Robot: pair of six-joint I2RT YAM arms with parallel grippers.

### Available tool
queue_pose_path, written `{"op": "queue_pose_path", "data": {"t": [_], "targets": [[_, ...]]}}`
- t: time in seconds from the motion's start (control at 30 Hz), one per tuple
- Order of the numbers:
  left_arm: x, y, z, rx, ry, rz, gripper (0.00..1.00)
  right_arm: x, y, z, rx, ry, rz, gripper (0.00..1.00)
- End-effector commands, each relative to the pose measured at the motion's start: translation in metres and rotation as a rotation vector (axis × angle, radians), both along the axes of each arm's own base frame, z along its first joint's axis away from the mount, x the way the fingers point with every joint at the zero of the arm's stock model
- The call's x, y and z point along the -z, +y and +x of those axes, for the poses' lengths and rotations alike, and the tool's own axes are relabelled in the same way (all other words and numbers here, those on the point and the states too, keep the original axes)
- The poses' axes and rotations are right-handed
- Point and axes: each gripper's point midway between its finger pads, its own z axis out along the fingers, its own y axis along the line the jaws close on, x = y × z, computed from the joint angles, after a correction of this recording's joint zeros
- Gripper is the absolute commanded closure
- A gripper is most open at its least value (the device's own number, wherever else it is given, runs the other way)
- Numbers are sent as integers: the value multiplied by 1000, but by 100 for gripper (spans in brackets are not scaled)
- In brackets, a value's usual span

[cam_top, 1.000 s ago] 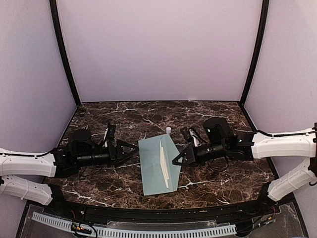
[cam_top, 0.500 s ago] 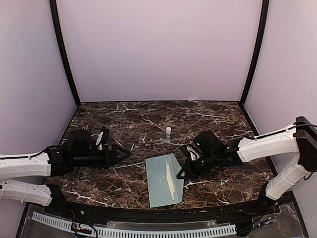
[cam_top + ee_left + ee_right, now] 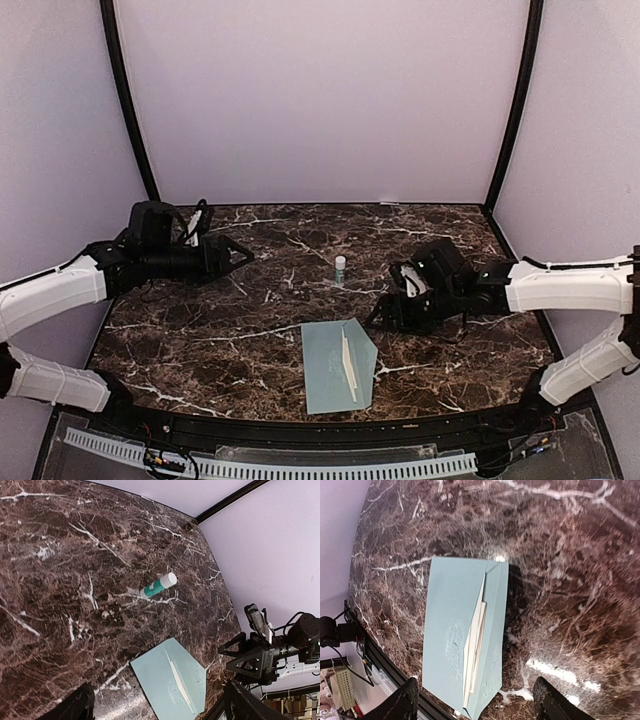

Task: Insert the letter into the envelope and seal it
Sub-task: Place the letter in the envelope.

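Note:
My right gripper will reach outward and to its left in the top view, where the glue stick is, and go around its white top [image 3: 340,261], which points up.
The pale teal envelope [image 3: 330,368] lies flat on the marble near the front edge, free of both grippers. A cream edge of the letter [image 3: 476,639] shows in the slit under its folded flap; the rest of the letter is hidden inside. My right gripper [image 3: 383,316] hovers just right of the envelope [image 3: 451,625], open, with nothing between its fingers [image 3: 406,701]. My left gripper [image 3: 238,252] is raised at the far left, well away from the envelope [image 3: 162,677], and is open and empty.
A small white-and-green glue stick [image 3: 340,268] stands behind the envelope, mid-table; it also shows in the left wrist view [image 3: 158,586]. Lilac walls close off the back and sides. The black front rail [image 3: 320,430] runs just below the envelope.
The right gripper lowered the envelope to the table, opened and let it go, then drew back right. The left arm swung away toward the back and slightly left.

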Motion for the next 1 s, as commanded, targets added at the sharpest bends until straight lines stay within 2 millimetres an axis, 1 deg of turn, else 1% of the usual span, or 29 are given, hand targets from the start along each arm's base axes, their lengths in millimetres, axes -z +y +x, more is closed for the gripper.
{"op": "queue_pose_path", "data": {"t": [0.0, 0.03, 0.07, 0.1, 0.13, 0.17, 0.23, 0.3, 0.33, 0.37, 0.43, 0.53, 0.57, 0.6, 0.67, 0.73, 0.8, 0.9, 0.97], "targets": [[-24, 19, 37, 70, -78, 44, 12, -41, -11, 32, 33, -183, -82, 26], [-40, 22, 50, 70, -120, 39, 13, -49, -9, 40, 39, -210, -102, 27], [-36, 33, 66, 36, -113, 51, 14, -48, -10, 44, 39, -218, -134, 27], [-50, 38, 80, 14, -164, 64, 16, -49, -7, 48, 34, -223, -148, 27], [-48, 49, 94, -17, -180, 94, 16, -50, -5, 57, 42, -242, -172, 28], [-55, 58, 108, -69, -220, 130, 17, -57, 1, 64, 41, -258, -177, 28], [-65, 75, 123, -145, -308, 207, 17, -62, 13, 78, 36, -276, -190, 28], [-71, 89, 131, -205, -396, 270, 17, -64, 25, 92, 36, -294, -199, 28], [-70, 95, 134, -229, -430, 308, 16, -66, 30, 99, 38, -306, -207, 28], [-73, 100, 134, -241, -449, 320, 16, -59, 34, 107, 44, -307, -232, 28], [-74, 108, 134, -249, -445, 357, 16, -56, 42, 121, 53, -320, -265, 28], [-73, 121, 132, -264, -455, 450, 16, -45, 54, 141, 61, -336, -314, 28], [-73, 124, 132, -275, -456, 467, 16, -46, 58, 150, 71, -350, -324, 29], [-71, 129, 131, -295, -449, 484, 16, -39, 60, 154, 72, -351, -344, 30], [-70, 128, 129, -283, -447, 487, 16, -33, 65, 166, 83, -364, -372, 32], [-71, 127, 128, -276, -447, 481, 16, -24, 65, 175, 100, -361, -416, 35], [-71, 124, 128, -265, -449, 468, 16, -18, 65, 183, 127, -361, -449, 37], [-72, 121, 127, -254, -446, 457, 16, -11, 67, 194, 154, -358, -454, 37], [-73, 122, 126, -257, -446, 457, 16, -7, 68, 200, 163, -353, -452, 41]]}}
